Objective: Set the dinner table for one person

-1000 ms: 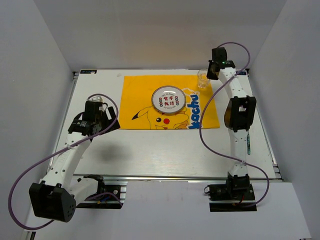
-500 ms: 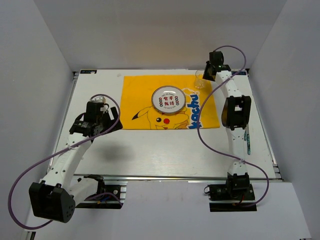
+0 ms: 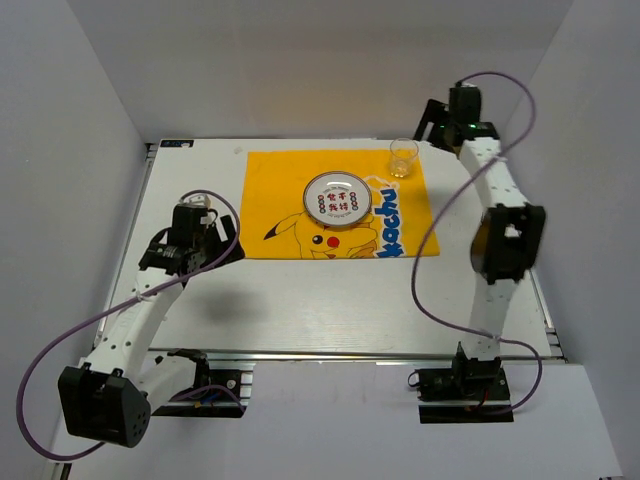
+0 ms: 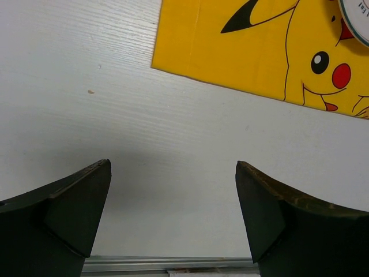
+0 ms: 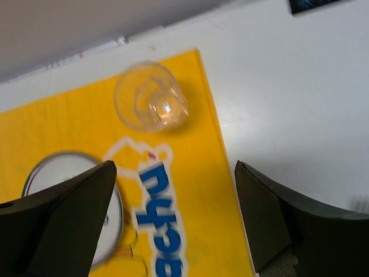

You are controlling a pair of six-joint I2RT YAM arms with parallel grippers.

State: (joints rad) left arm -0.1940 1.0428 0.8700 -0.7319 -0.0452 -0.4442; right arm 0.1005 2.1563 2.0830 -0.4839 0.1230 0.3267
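Note:
The glass (image 3: 403, 157) already stands upright on the mat's far corner, so next I should draw my right gripper back and lower it to close at the tabletop beside the mat's lettered end.
The dinner table (image 3: 330, 300) is a white top with metal rails. A yellow Pikachu mat (image 3: 280, 190) lies on its far half with a round white plate (image 3: 337, 200) in the middle. A clear glass (image 3: 403, 157) stands upright on the mat's far right corner. My right gripper (image 3: 436, 115) hangs open behind and to the right of the glass, apart from it. In the right wrist view the glass (image 5: 151, 97) sits beyond the open right gripper (image 5: 176, 190), with nothing between the jaws. My left gripper (image 3: 212, 243) is open over bare table left of the mat, and empty in its wrist view (image 4: 173, 190).
The mat's near left corner (image 4: 242, 52) and the plate's rim (image 4: 358, 17) show ahead of the left fingers. A metal rail (image 4: 167, 262) runs along the table's edge below them. White walls enclose the table on three sides.
The right gripper has opened, let go of the glass and drawn back up and to the right. The glass stays standing on the mat's corner. The left arm has not moved.

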